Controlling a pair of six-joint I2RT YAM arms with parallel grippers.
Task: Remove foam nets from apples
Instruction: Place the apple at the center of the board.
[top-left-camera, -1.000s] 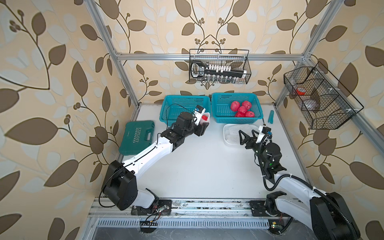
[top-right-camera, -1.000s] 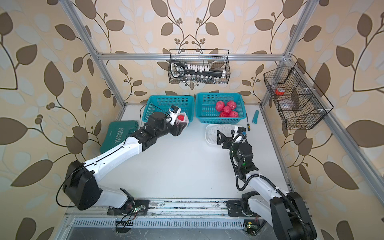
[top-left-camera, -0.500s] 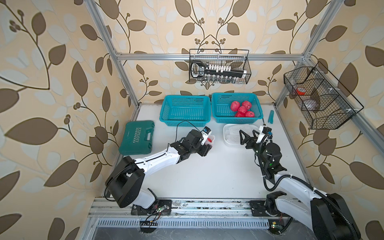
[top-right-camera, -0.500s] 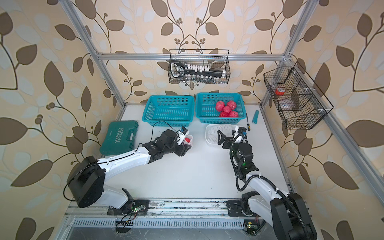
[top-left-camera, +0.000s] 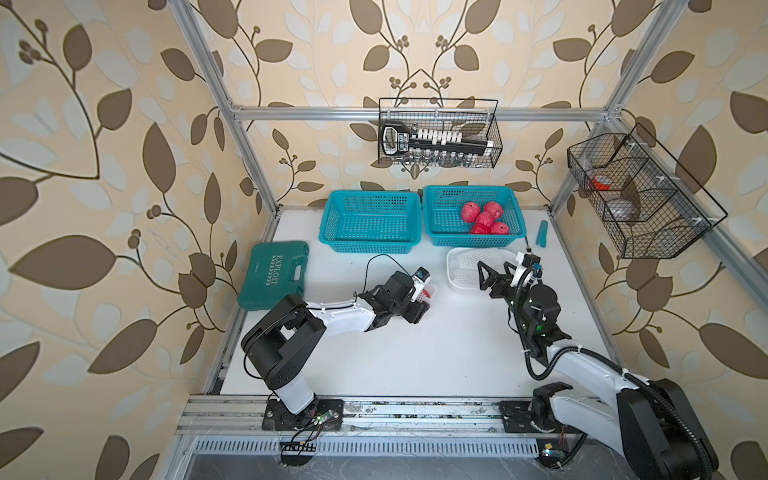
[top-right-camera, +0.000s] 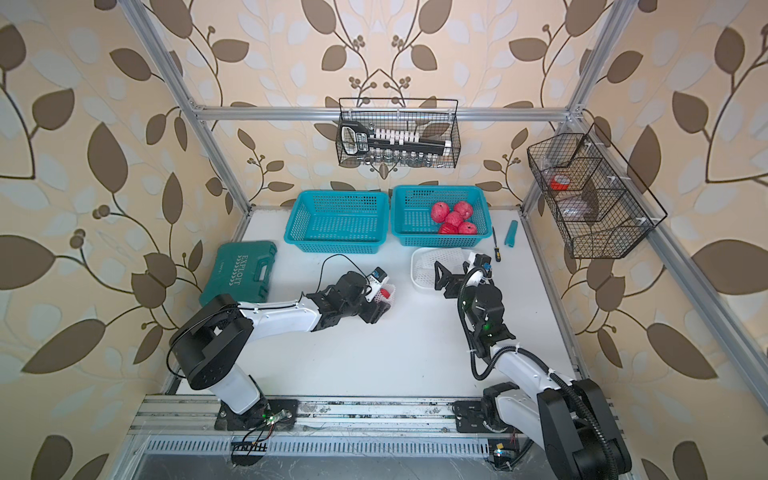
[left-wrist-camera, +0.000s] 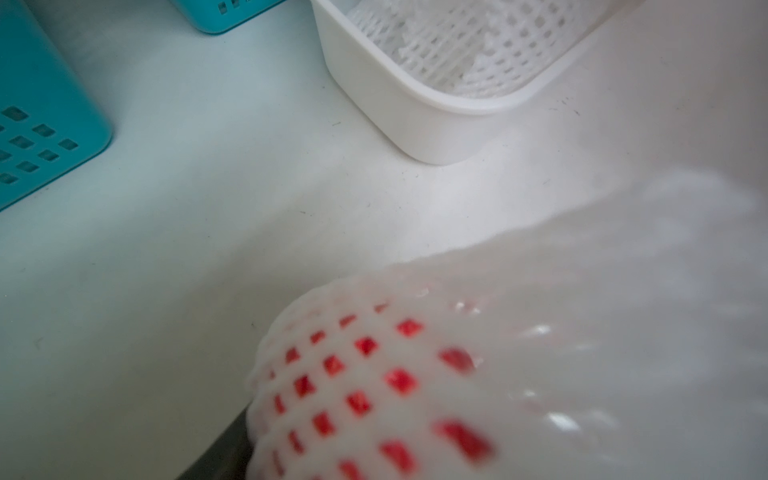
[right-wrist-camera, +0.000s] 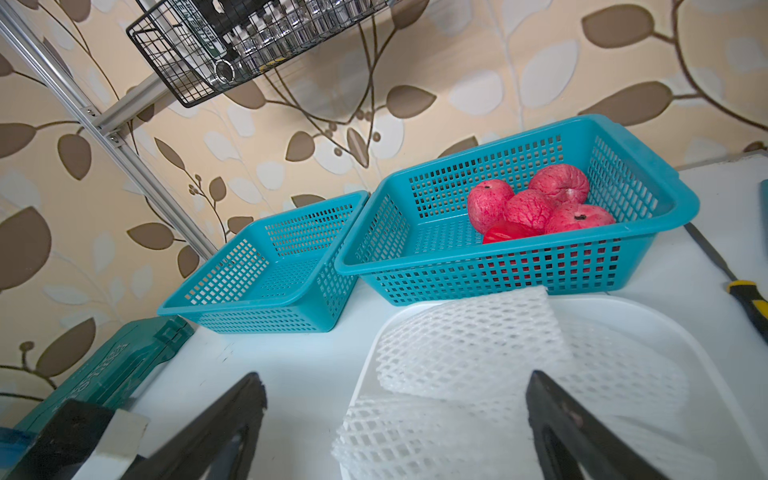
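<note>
The robot's right gripper will next swing across, tip its fingers down and close on the net's upper end (top-left-camera: 432, 289), which is past the tray's edge and clear of the apple's red.
A netted apple (top-left-camera: 427, 294) (top-right-camera: 385, 294), red showing through its white foam net (left-wrist-camera: 374, 382), sits low over the middle of the table in my left gripper (top-left-camera: 424, 301) (top-right-camera: 383, 301). The gripper is shut on it, and one dark finger (left-wrist-camera: 224, 449) lies against the mesh. Several bare apples (top-left-camera: 484, 218) (right-wrist-camera: 536, 208) lie in the right teal basket (top-left-camera: 440, 232). Loose foam nets (right-wrist-camera: 469, 345) (left-wrist-camera: 457, 45) lie in the white tray (top-left-camera: 451, 270) (left-wrist-camera: 415, 120). My right gripper (top-left-camera: 493, 270) (right-wrist-camera: 395, 378) stands open over the tray's near-right edge, holding nothing.
An empty teal basket (top-left-camera: 370, 220) stands at the back, left of the apple basket. A green tool case (top-left-camera: 274, 268) lies at the left. A screwdriver (top-right-camera: 495, 245) and a teal handle (top-left-camera: 542, 239) lie at the back right. Wire baskets (top-left-camera: 438, 133) hang on the frame.
My left arm has carried the netted apple from beside the baskets forward and down to the middle of the table. The right arm has not moved.
</note>
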